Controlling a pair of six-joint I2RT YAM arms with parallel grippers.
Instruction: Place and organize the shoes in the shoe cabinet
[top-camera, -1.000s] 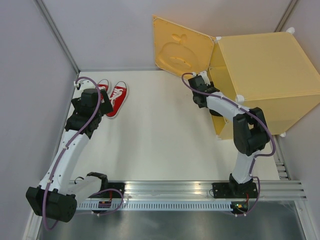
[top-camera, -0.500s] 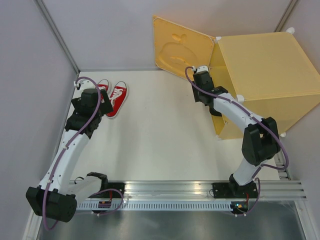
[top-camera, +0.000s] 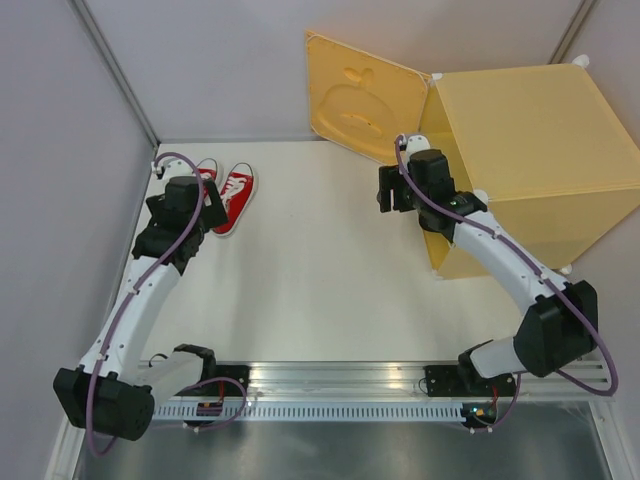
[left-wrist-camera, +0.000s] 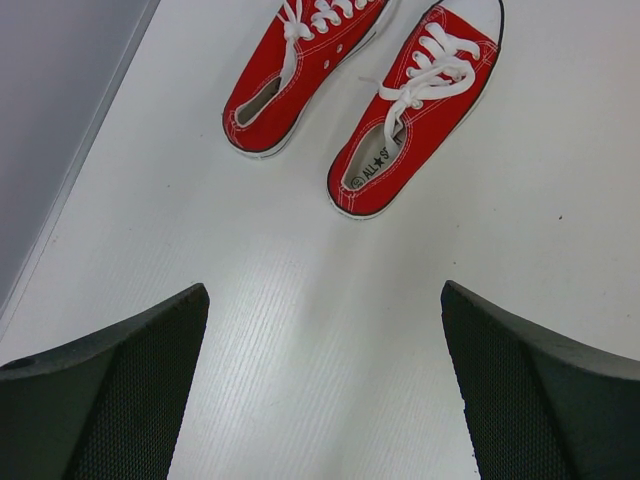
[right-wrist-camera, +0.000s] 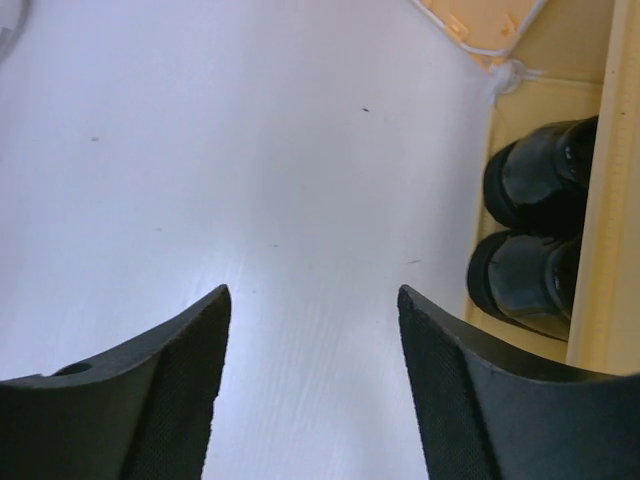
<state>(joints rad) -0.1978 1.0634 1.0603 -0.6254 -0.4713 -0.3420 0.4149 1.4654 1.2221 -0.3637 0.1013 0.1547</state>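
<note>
The left gripper moves down and turns onto the heel rim of the shoe nearer the grey wall next, since the shoe's opening leaves one finger room.
Two red canvas sneakers, one to the left (left-wrist-camera: 300, 70) and one to the right (left-wrist-camera: 415, 110), lie side by side on the white table, toes away from me; in the top view the right one (top-camera: 233, 196) shows beside the left arm. My left gripper (left-wrist-camera: 322, 290) is open and empty, just short of their heels. The yellow shoe cabinet (top-camera: 530, 140) stands at the back right with its door (top-camera: 360, 95) swung open. Two black dress shoes (right-wrist-camera: 535, 180) (right-wrist-camera: 515, 275) sit inside its front edge. My right gripper (right-wrist-camera: 312, 292) is open and empty over the table, left of the cabinet opening.
Grey walls (top-camera: 60, 150) close the left and back sides. A metal rail (top-camera: 350, 378) with both arm bases runs along the near edge. The cabinet's yellow front frame (right-wrist-camera: 605, 200) is close on the right gripper's right.
The right arm's elbow swung out to the right and its gripper turned and shifted a little nearer, away from the cabinet opening. The left arm barely moved.
</note>
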